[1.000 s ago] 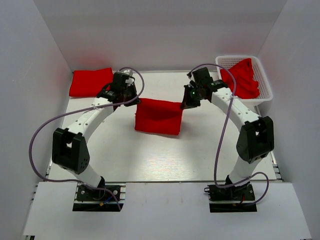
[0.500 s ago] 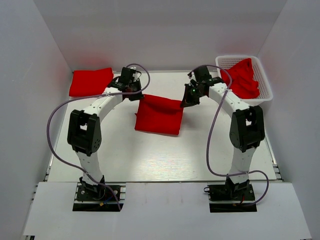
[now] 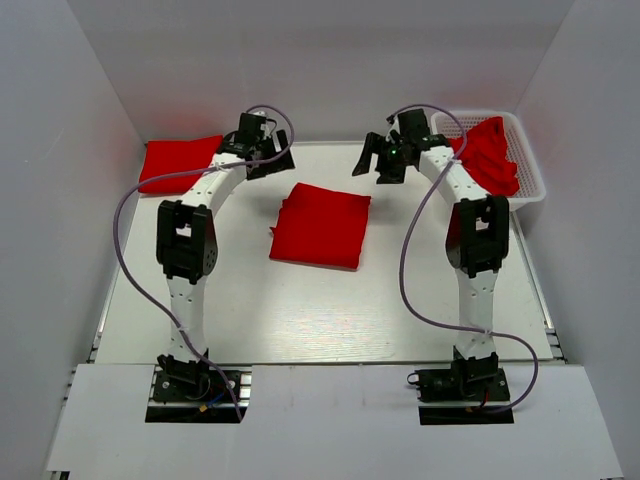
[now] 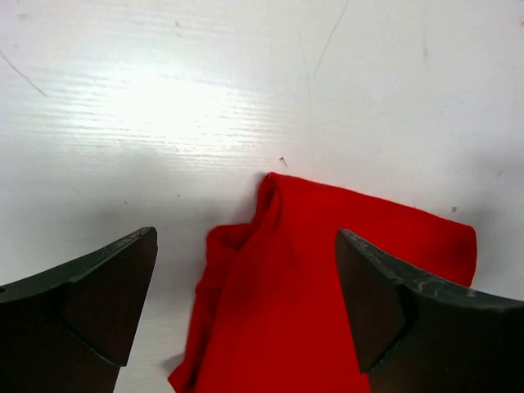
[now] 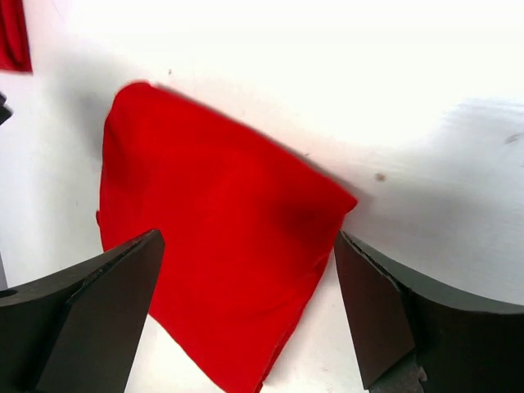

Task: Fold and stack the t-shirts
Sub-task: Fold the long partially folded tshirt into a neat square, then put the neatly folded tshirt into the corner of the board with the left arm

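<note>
A lower layer of the shirt sticks out at the shirt's rumpled side edge (image 3: 283, 209) (image 4: 225, 277), so I should lower my left gripper back and to the right in the top view and close it there.
A folded red t-shirt (image 3: 321, 225) lies flat in the middle of the table. My left gripper (image 3: 264, 162) hovers open just beyond its far left corner, touching nothing. In the left wrist view the cloth (image 4: 327, 295) shows below the wide jaws of that gripper (image 4: 246, 237). My right gripper (image 3: 376, 163) is open above the far right corner. The right wrist view shows the shirt (image 5: 205, 188) spread under this gripper (image 5: 250, 237). Another folded t-shirt (image 3: 178, 163) rests at the back left. More red t-shirts (image 3: 490, 155) are heaped in the basket.
The white mesh basket (image 3: 528, 160) stands at the back right corner, close to the right arm. White walls enclose the table on the left, right and far sides. Purple cables loop from both arms over the table.
Both grippers, shut on the middle shirt's far corners before, have opened and let go. They have drawn up and back toward the far wall, and the shirt lies flat.
</note>
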`<state>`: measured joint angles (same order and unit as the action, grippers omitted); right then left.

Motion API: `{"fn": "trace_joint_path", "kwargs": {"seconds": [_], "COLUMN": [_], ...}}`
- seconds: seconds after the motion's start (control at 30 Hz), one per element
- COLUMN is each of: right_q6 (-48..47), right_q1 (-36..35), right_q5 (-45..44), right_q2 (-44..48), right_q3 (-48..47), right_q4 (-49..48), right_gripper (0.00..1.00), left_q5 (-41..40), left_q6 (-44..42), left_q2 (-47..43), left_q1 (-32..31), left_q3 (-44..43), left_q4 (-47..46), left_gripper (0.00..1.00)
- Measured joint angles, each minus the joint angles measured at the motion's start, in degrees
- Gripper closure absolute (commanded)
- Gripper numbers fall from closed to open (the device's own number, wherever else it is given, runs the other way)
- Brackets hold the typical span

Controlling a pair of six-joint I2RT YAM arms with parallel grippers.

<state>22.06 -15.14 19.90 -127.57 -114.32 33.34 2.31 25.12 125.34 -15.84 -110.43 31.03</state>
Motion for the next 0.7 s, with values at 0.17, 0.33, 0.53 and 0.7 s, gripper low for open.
{"fn": "trace_joint_path", "kwargs": {"seconds": [0.17, 0.33, 0.53, 0.7], "right_q6": [-0.33, -2.58, -4.24, -4.79], "right_q1": [1.42, 0.57, -0.20, -0.09], "right_q5": [0.31, 1.81, 2.19, 2.19], "right_q2": [2.97, 10.64, 18.97, 23.23], "right_q3": [4.00, 15.61, 26.75, 32.65], "right_q4": [-2.73, -3.69, -5.29, -6.62], "right_gripper": [0.10, 0.10, 0.10, 0.10], "left_q5": [2.99, 8.11, 10.73, 10.93], "left_q6": [-1.79, -4.81, -8.57, -10.82], "left_q2": [-3.91, -9.38, -9.25, -7.48], "left_q1": [1.20, 0.55, -0.46, -0.85], "left_q3": [5.44, 17.51, 20.09, 20.00], "left_q4": [-3.13, -6.25, -6.14, -6.08], "left_gripper": [0.00, 0.00, 0.00, 0.00]}}
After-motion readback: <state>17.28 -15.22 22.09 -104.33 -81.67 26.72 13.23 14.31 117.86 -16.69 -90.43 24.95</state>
